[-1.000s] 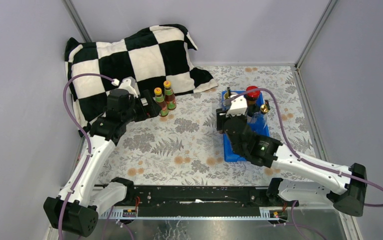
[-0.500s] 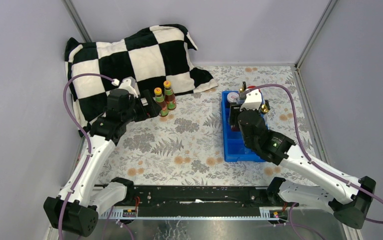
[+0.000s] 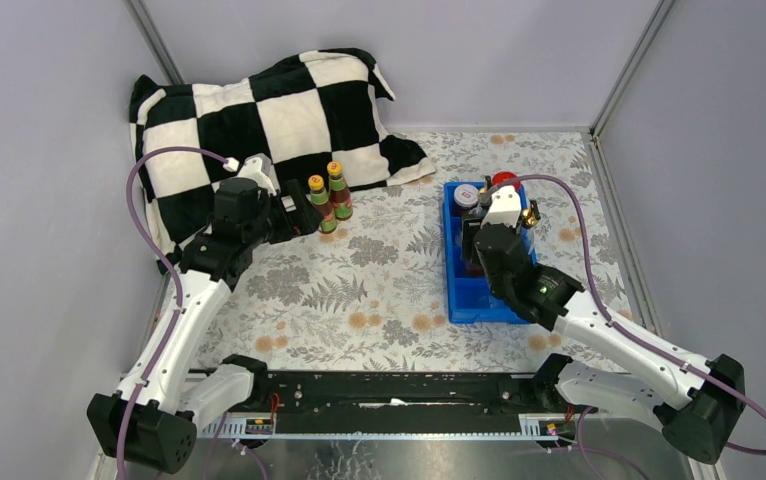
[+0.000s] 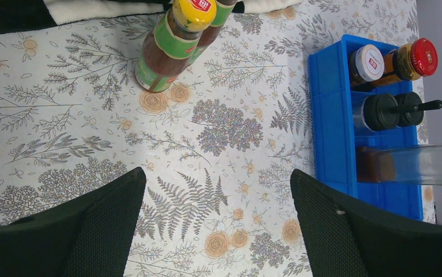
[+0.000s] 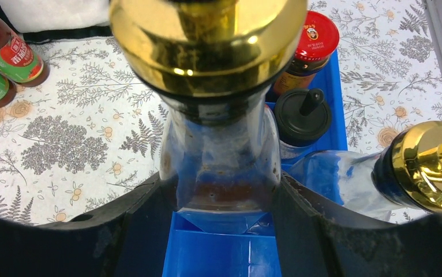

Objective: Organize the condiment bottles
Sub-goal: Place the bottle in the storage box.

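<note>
The held bottle is upright over the tray's middle, so my right gripper should next lower it, set its base there beside the second gold-spouted bottle and open.
My right gripper [image 5: 221, 193] is shut on a tall clear gold-spouted bottle [image 5: 218, 156] and holds it upright over the blue tray [image 5: 224, 251]; in the top view this gripper [image 3: 486, 235] is over the tray's middle. The second gold-spouted bottle [image 5: 426, 167] stands just to its right. In the tray's far end are the red-lidded jar [image 4: 418, 57], the white-lidded dark jar [image 4: 367, 62] and two black-capped shakers [image 4: 380, 111]. Two orange-capped sauce bottles [image 3: 329, 200] stand on the cloth by the pillow. My left gripper [image 4: 218, 225] is open and empty, near them.
A black-and-white checkered pillow [image 3: 259, 120] lies at the back left, right behind the orange-capped bottles. The blue divided tray [image 3: 459, 300] sits at the right of the floral cloth, its near compartments unfilled. Grey walls close in both sides and the back.
My right arm carried the gold-spouted bottle from the tray's left edge rightward and back over the tray, uncovering the white-lidded jar. The left arm has not moved.
</note>
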You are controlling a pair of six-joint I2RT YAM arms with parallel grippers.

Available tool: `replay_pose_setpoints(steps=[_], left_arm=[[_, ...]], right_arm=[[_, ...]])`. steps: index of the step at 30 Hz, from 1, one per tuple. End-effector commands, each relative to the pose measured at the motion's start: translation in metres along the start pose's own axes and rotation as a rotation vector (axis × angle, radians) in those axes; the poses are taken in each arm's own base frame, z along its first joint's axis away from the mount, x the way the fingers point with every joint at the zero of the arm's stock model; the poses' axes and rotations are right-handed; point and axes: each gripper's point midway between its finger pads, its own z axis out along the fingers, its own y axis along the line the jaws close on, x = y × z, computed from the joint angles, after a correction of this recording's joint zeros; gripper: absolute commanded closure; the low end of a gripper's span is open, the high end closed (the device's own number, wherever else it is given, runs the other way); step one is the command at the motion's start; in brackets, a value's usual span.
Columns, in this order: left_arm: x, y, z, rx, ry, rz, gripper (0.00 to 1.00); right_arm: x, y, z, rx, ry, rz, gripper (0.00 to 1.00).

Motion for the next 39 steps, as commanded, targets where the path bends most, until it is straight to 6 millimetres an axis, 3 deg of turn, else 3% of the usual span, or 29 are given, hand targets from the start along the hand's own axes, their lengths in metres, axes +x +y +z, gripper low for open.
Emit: replay_pose_setpoints(steps=[1, 15, 39], left_arm=[[-0.003, -0.002, 0.004, 0.011, -0.017, 0.011, 0.01], [-0.002, -0.002, 0.005, 0.011, -0.016, 0.010, 0.01], [0.000, -0.002, 0.006, 0.013, -0.014, 0.006, 0.01]], right_arm=[[-0.029, 0.004, 0.002, -0.013, -0.104, 0.123, 0.51], [0.003, 0.002, 0.016, 0.000, -0.065, 0.150, 0.52], [0.022, 0.001, 0.024, 0.007, -0.051, 0.184, 0.50]])
